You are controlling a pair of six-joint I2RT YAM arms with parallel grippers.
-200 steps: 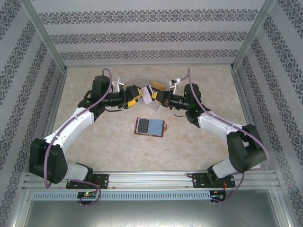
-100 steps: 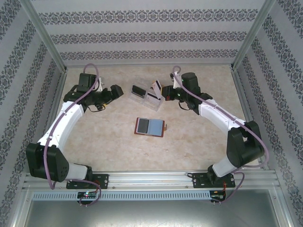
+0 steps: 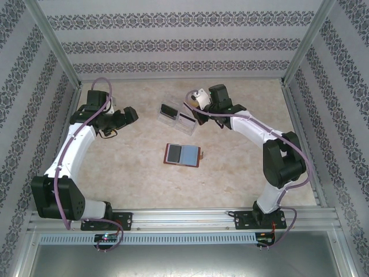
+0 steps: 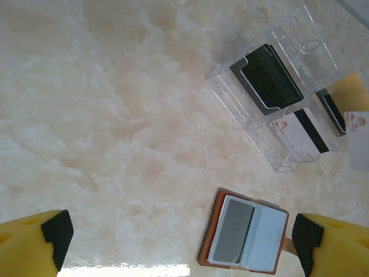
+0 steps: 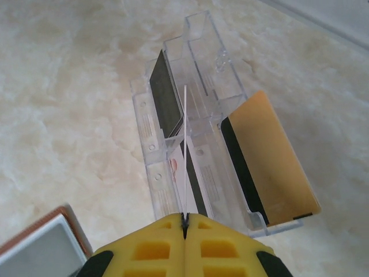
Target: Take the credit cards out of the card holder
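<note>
Next, my right gripper comes down to the tray slot holding the white striped card point(image 3: 187, 119) and lets go of the thin white credit card, since that slot is below the gripper.
The card holder point(image 3: 183, 154) lies open in the middle of the table, brown with blue-grey pockets point(image 4: 245, 236); one corner of it is in the right wrist view point(image 5: 46, 242). My right gripper point(image 3: 200, 104) is shut on a thin white credit card point(image 5: 184, 150), seen edge-on above the clear tray point(image 5: 199, 57). That card hangs at the edge of the left wrist view point(image 4: 357, 138). In the tray stand a black card point(image 4: 266, 78), a white striped card point(image 4: 302, 130) and a yellow-orange card point(image 5: 271, 161). My left gripper point(image 3: 130, 114) is open at the far left, empty point(image 4: 179, 242).
The clear tray point(image 3: 163, 119) stands at the back centre, just beyond the card holder. Patterned walls and a metal frame close in the table on three sides. Bare marble-look tabletop lies between the left gripper and the card holder.
My left gripper has opened and drawn back to the left, away from the tray. My right gripper has kept the white card and shifted left over the tray.
</note>
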